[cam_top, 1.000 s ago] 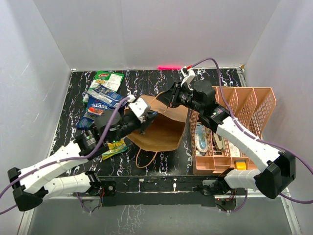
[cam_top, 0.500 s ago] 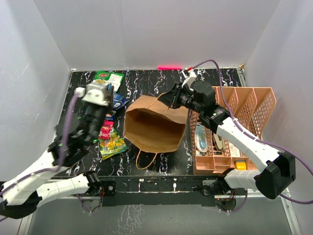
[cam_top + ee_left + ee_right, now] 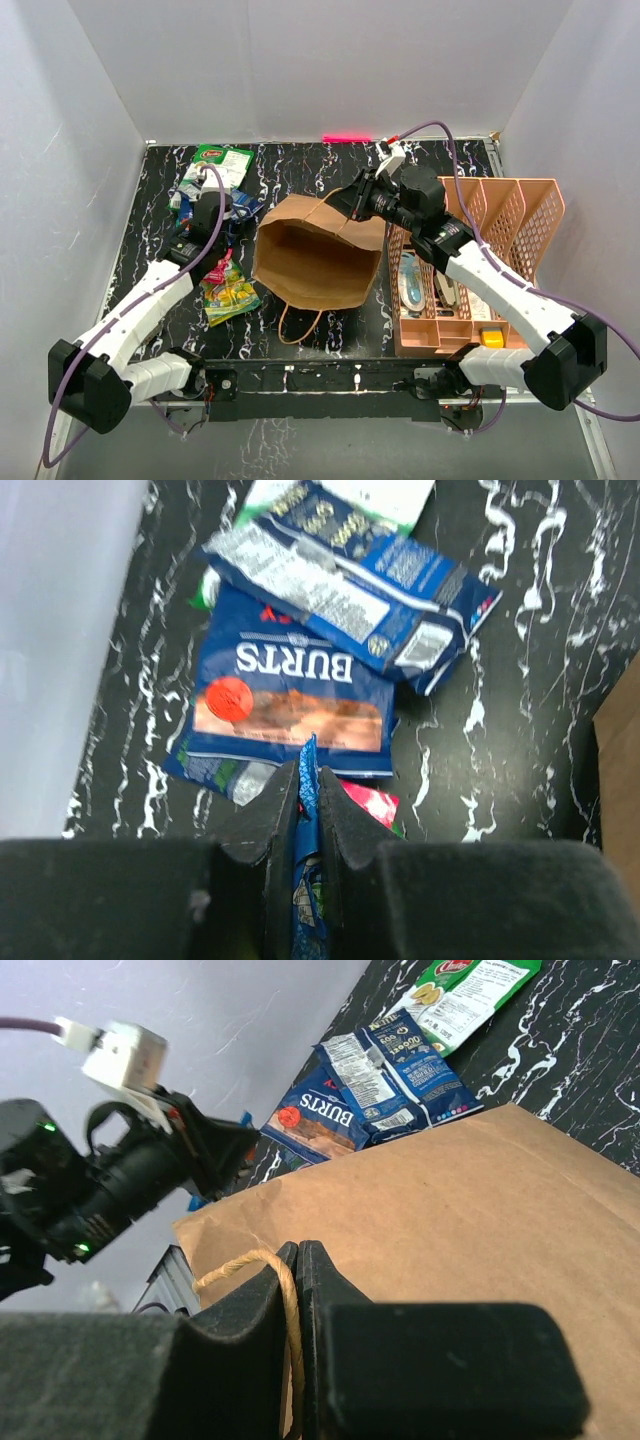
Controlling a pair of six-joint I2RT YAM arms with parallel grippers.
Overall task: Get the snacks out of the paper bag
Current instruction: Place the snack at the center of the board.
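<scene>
My left gripper moves down onto the red packet (image 3: 368, 803) by the BURTS packet next and releases the small blue packet, since that red packet lies below the gripper.
The brown paper bag (image 3: 318, 258) lies on its side mid-table, its mouth facing the near edge. My right gripper (image 3: 352, 201) is shut on the bag's twine handle (image 3: 290, 1305) at the bag's far rim and holds it up. My left gripper (image 3: 207, 222) is shut on a small blue packet (image 3: 307, 780) just above the snack pile at the back left. Under it lie the blue BURTS packet (image 3: 290, 705), another blue packet (image 3: 350, 575) and a red packet (image 3: 368, 803). A green-white packet (image 3: 222, 160) and a yellow-green packet (image 3: 230, 297) lie on the table.
A salmon-pink perforated organiser (image 3: 500, 205) with pale stationery stands right of the bag, under my right arm. The bag's second handle loop (image 3: 298, 322) lies on the table at the near side. White walls enclose the left, back and right.
My left gripper has come out of the bag's mouth, swung left with the blue packet and lowered over the snack pile. The right gripper still holds the handle.
</scene>
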